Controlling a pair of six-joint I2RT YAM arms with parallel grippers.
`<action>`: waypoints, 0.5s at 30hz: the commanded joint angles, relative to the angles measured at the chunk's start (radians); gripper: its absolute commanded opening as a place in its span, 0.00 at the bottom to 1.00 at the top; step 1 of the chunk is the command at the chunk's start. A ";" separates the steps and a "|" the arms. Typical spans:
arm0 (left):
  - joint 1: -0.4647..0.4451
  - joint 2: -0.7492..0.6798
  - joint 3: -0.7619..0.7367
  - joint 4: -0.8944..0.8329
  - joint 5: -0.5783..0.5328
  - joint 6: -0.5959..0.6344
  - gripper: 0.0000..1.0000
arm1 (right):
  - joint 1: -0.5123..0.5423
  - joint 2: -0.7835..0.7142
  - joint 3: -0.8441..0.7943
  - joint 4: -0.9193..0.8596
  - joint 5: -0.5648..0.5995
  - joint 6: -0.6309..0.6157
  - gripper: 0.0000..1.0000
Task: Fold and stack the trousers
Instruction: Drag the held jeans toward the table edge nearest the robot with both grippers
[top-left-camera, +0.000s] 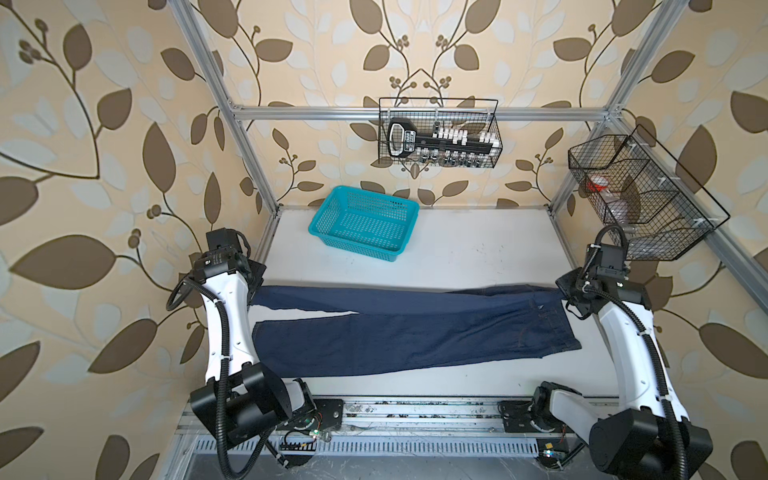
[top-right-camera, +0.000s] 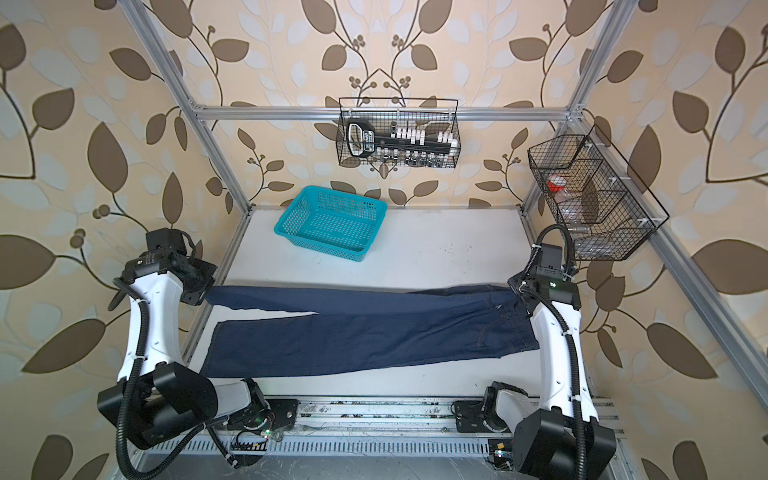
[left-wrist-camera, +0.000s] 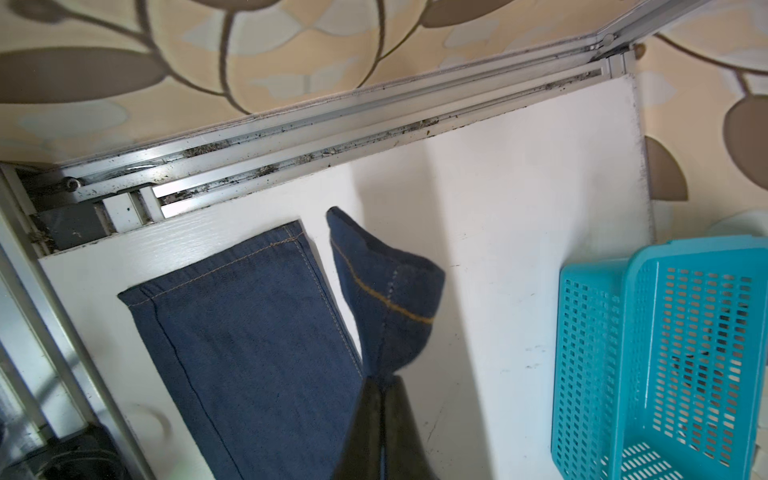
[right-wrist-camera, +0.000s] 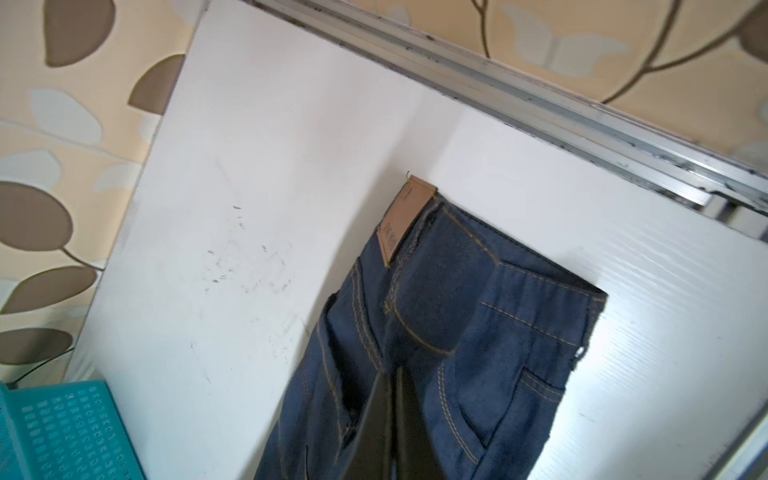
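My right gripper should next carry the waist cloth back and down onto the near half of the trousers' waist and release it. That half lies flat below and back from my gripper.
The dark navy trousers (top-left-camera: 415, 332) (top-right-camera: 374, 336) lie stretched across the white table (top-left-camera: 478, 249), legs to the left and waist to the right. The near leg (left-wrist-camera: 249, 332) lies flat. My left gripper (left-wrist-camera: 384, 376) (top-left-camera: 257, 290) is shut on the far leg's hem (left-wrist-camera: 386, 299), which stands bunched up off the table. My right gripper (right-wrist-camera: 395, 370) (top-left-camera: 562, 293) is shut on the waist cloth by the pocket seams, with the tan patch (right-wrist-camera: 405, 220) just beyond the fingertips. In both top views the wrists hide the fingers.
A teal plastic basket (top-left-camera: 353, 247) (top-right-camera: 328, 249) (left-wrist-camera: 665, 353) (right-wrist-camera: 62, 432) sits at the back left of the table. A black wire basket (top-left-camera: 440, 133) hangs on the rear rail and another wire basket (top-left-camera: 640, 195) on the right rail. Aluminium frame posts border the table.
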 joint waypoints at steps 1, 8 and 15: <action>0.010 -0.060 -0.092 0.001 0.002 -0.046 0.00 | -0.011 -0.044 -0.073 -0.053 0.062 0.059 0.00; 0.019 -0.156 -0.310 0.025 -0.089 -0.099 0.00 | -0.011 -0.089 -0.253 -0.033 0.033 0.094 0.00; 0.065 -0.176 -0.413 0.047 -0.129 -0.123 0.00 | -0.005 -0.110 -0.308 -0.087 0.200 0.111 0.00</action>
